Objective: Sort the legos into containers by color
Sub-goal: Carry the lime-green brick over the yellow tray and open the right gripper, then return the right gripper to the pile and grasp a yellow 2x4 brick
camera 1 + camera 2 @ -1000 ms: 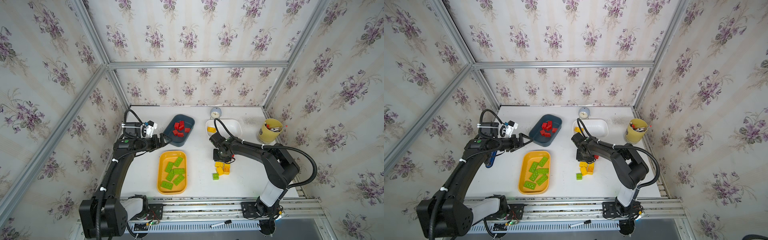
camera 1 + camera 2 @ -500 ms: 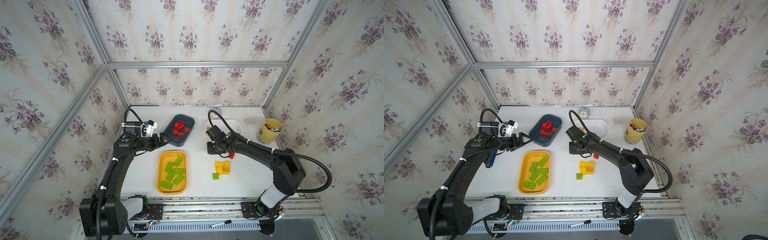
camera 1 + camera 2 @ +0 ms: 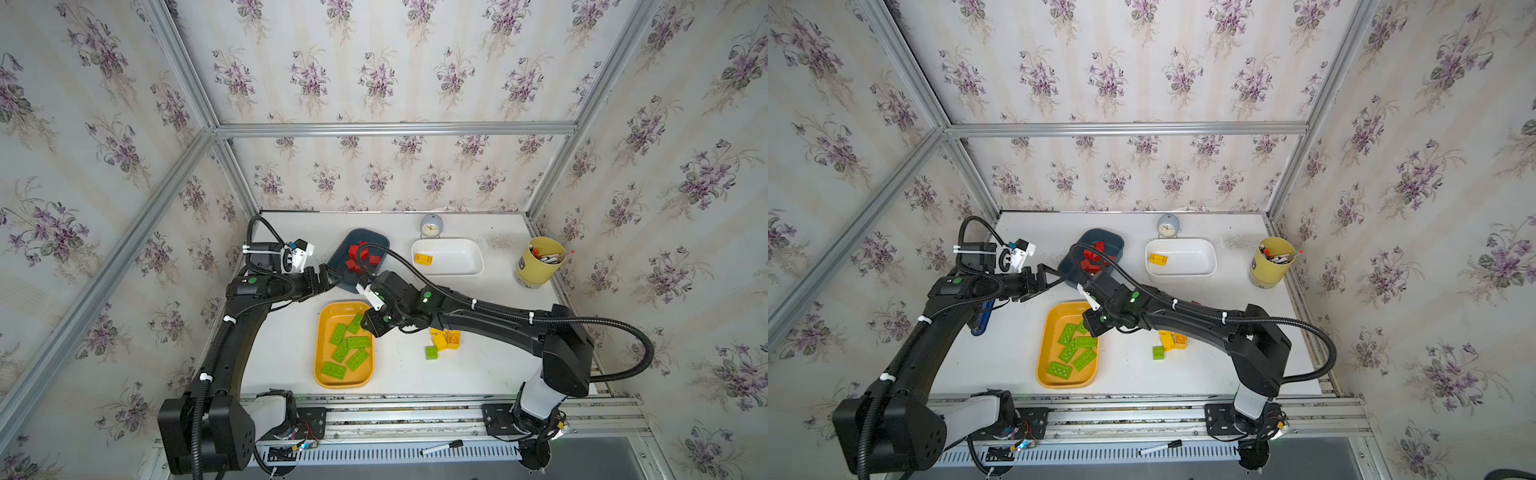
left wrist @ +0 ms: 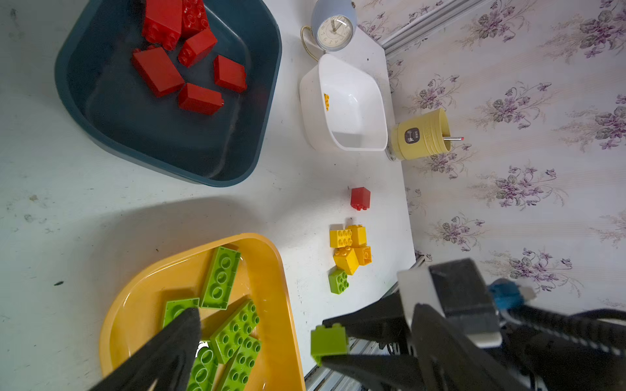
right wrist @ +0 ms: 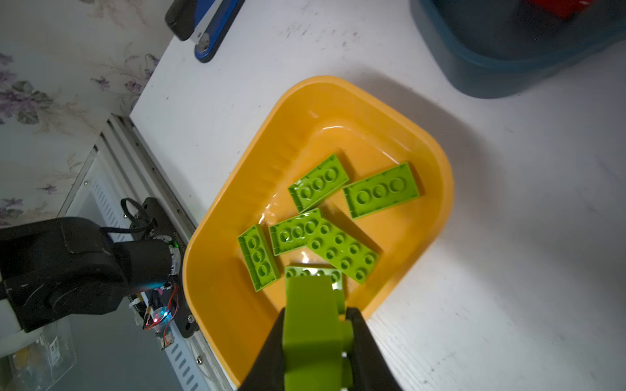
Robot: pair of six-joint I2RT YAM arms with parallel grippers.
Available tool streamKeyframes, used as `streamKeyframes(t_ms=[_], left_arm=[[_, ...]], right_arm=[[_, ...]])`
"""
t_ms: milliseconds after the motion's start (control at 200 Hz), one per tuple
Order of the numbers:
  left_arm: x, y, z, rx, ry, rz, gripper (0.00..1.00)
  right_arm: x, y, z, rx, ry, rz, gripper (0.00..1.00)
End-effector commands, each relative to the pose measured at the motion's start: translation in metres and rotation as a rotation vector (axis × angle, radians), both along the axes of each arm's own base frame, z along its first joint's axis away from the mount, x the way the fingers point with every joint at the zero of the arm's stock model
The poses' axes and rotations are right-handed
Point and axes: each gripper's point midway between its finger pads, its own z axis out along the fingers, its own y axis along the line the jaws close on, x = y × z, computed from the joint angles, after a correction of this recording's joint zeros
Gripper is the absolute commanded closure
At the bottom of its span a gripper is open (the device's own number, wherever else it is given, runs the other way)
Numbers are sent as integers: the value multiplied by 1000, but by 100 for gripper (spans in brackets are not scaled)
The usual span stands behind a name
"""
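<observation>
My right gripper goes farther over the yellow-orange container [image 3: 324,332] next, its middle being just past the container's rim from the gripper, and releases the lego where green ones already lie.
My right gripper [image 3: 368,328] [image 5: 315,315] is shut on a lime green lego [image 5: 310,338] [image 4: 328,340], held over the right rim of the yellow-orange container [image 3: 324,332], where several green legos [image 3: 347,353] lie. Red legos [image 3: 359,255] sit in the dark blue container [image 3: 376,241]. One yellow lego [image 3: 423,259] lies in the white container [image 3: 457,268]. On the table are loose yellow legos [image 3: 444,338], a green one [image 3: 431,353] and a red one [image 4: 360,198]. My left gripper [image 3: 328,276] hangs open and empty by the blue container's near-left edge.
A small clock [image 3: 431,226] stands at the back behind the white container. A yellow pen cup [image 3: 538,262] is at the right edge. A blue tool [image 3: 982,318] lies at the left edge under my left arm. A marker [image 3: 440,448] rests on the front rail.
My right gripper closed on a green lego at the loose pile, lifted it and carried it left to the yellow-orange container. The left arm has not moved.
</observation>
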Motion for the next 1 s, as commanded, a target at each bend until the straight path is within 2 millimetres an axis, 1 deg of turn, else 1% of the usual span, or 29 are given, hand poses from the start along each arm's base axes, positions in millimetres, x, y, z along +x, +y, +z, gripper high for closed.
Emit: streamKeyframes(t_ms=[0, 95, 185, 270, 340, 395, 475, 545, 645, 700, 755, 840, 920, 995], left_arm=[[-2, -1, 2, -5, -11, -11, 1], [-3, -1, 0, -6, -6, -11, 1], [-3, -1, -1, -5, -4, -12, 1], [-3, -1, -2, -5, -3, -12, 1], [-3, -1, -2, -3, -2, -12, 1], [-3, -1, -2, -4, -4, -13, 1], [-3, -1, -2, -3, -4, -13, 1], [-2, -1, -2, -3, -3, -14, 1], [-2, -2, -3, -5, 1, -17, 1], [-2, -1, -3, -5, 0, -17, 1], [-2, -2, -3, -5, 0, -18, 1], [-2, -2, -5, -5, 4, -20, 1], [-2, -2, -6, -6, 9, -19, 1], [-2, -2, -7, -6, 11, -19, 1]], right_arm=[[-10, 33, 8, 94, -14, 95, 81], [-17, 46, -6, 90, -5, 135, 81], [-24, 59, -14, 101, 13, 183, 79], [-32, 68, -22, 96, 24, 235, 76], [-37, 70, -28, 78, 24, 264, 69], [-38, 69, -31, 72, 28, 270, 60], [-36, 64, -28, 56, 3, 273, 47], [-32, 56, -22, 47, -21, 263, 43], [-22, 38, -14, 54, -15, 208, 37], [-16, 23, -11, 44, -20, 176, 34], [-11, 6, -4, 34, -35, 139, 32], [0, -28, 0, -12, -32, 50, 29], [9, -67, -1, -79, -24, -45, 27], [13, -101, -3, -136, -27, -81, 26]])
